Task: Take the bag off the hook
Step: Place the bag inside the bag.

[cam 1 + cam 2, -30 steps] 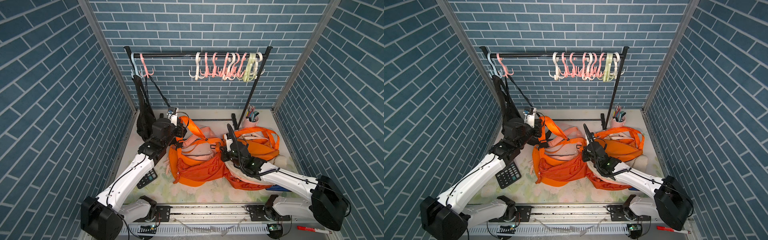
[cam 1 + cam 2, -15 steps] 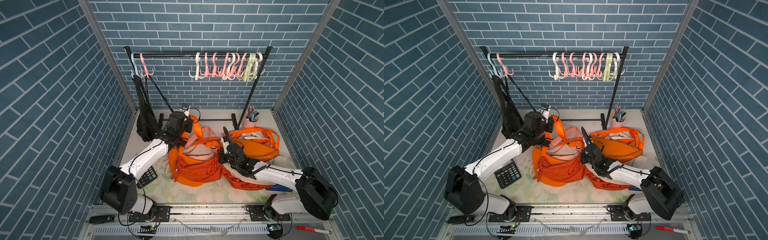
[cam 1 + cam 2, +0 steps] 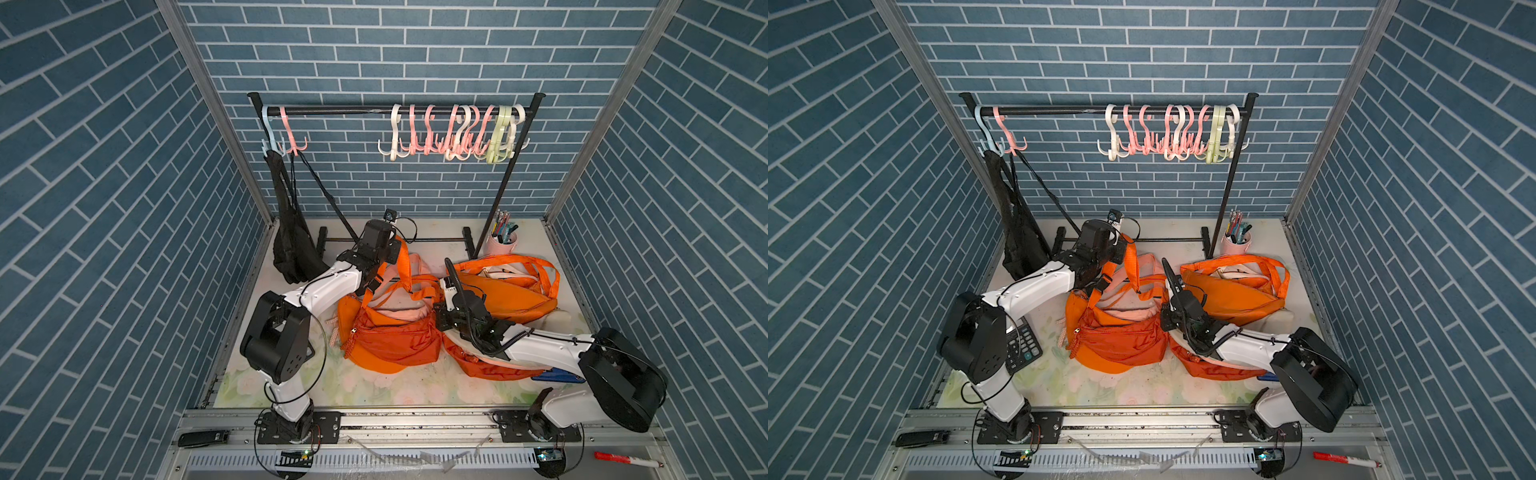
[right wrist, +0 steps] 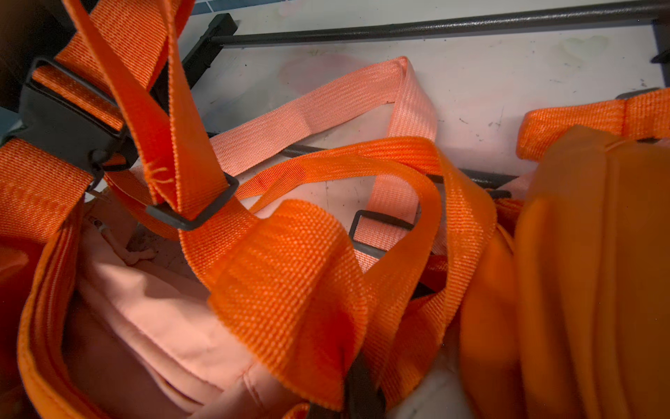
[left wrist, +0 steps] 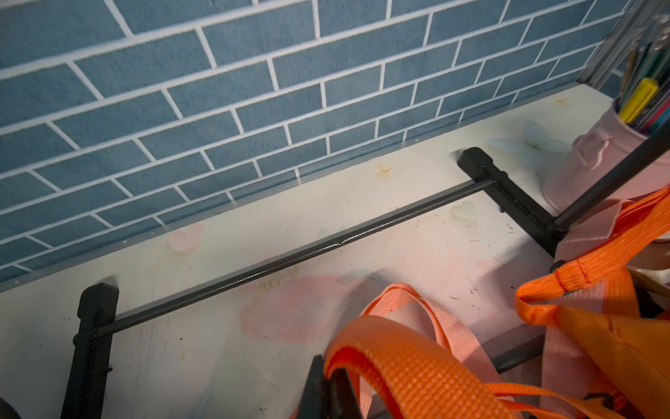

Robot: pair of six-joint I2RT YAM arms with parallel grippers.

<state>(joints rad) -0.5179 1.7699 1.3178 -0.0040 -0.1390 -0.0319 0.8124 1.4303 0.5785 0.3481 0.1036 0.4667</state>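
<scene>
My left gripper is holding the orange bag's strap loop, and the orange bag is already off the hooks. It should go down and slightly outward and let go of the loop over the tabletop by the rack's base bar.
A black bag (image 3: 291,245) hangs by its straps from the hooks (image 3: 279,139) at the left end of the rail (image 3: 340,110). An orange bag (image 3: 395,340) lies on the table in the middle in both top views. My left gripper (image 5: 328,384) is shut on a loop of its orange strap (image 5: 409,366), held just in front of the rack's base bar (image 5: 290,254). My right gripper (image 4: 359,388) is under another fold of orange strap (image 4: 290,290). Only one dark finger shows, so its jaws cannot be read.
Two more orange bags (image 3: 503,295) (image 3: 478,365) lie at the right, one under my right arm. Several empty hooks (image 3: 453,137) crowd the rail's right end. A pink pen cup (image 3: 505,241) stands by the rack's right leg, a calculator (image 3: 1021,345) beside the left arm.
My left arm has swung toward the back and right, carrying the orange strap down near the rack's base. The right gripper has moved slightly down.
</scene>
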